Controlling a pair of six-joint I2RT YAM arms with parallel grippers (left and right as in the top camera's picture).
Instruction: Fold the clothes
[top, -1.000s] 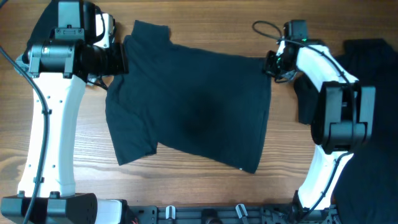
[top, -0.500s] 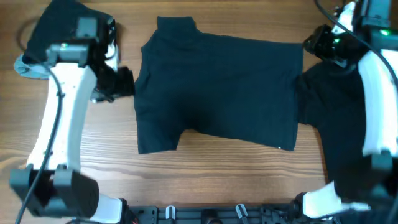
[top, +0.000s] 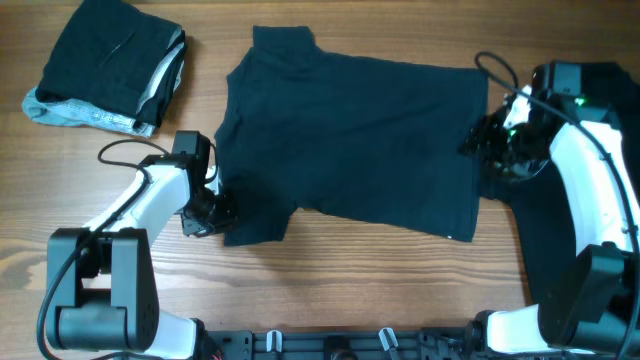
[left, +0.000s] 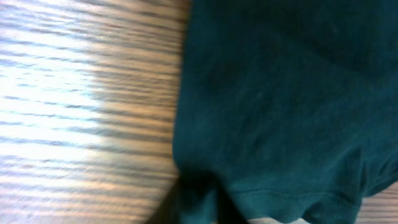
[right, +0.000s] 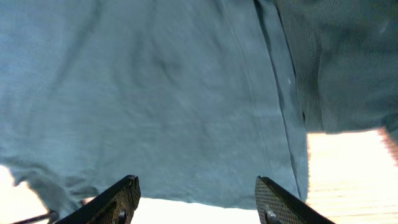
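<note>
The T-shirt's near edge by its corner (top: 460, 236) (right: 231, 203) is below the robot's right gripper and toward the robot's base, so the right gripper should next pull back and go down onto that edge.
A dark navy T-shirt (top: 350, 140) lies spread flat in the middle of the wooden table (top: 350, 290). My left gripper (top: 220, 212) is at its lower-left sleeve corner. In the left wrist view the blurred dark fingers (left: 199, 202) are closed, with a pinch of the teal-looking fabric (left: 280, 93) between them. My right gripper (top: 476, 140) hovers at the shirt's right edge. Its fingers (right: 121, 199) stand wide apart over the fabric's hem (right: 155, 93), and nothing is between them.
A folded pile (top: 110, 65) sits at the back left, black cloth on top of a pale grey-blue piece. Another dark garment (top: 540, 250) lies along the right side, partly under my right arm. Bare wood shows along the front edge.
My left arm came down from the back left to the shirt's lower-left sleeve and shut. My right arm rose above the shirt's right edge with its jaws open. The shirt has stayed put over the last half second.
</note>
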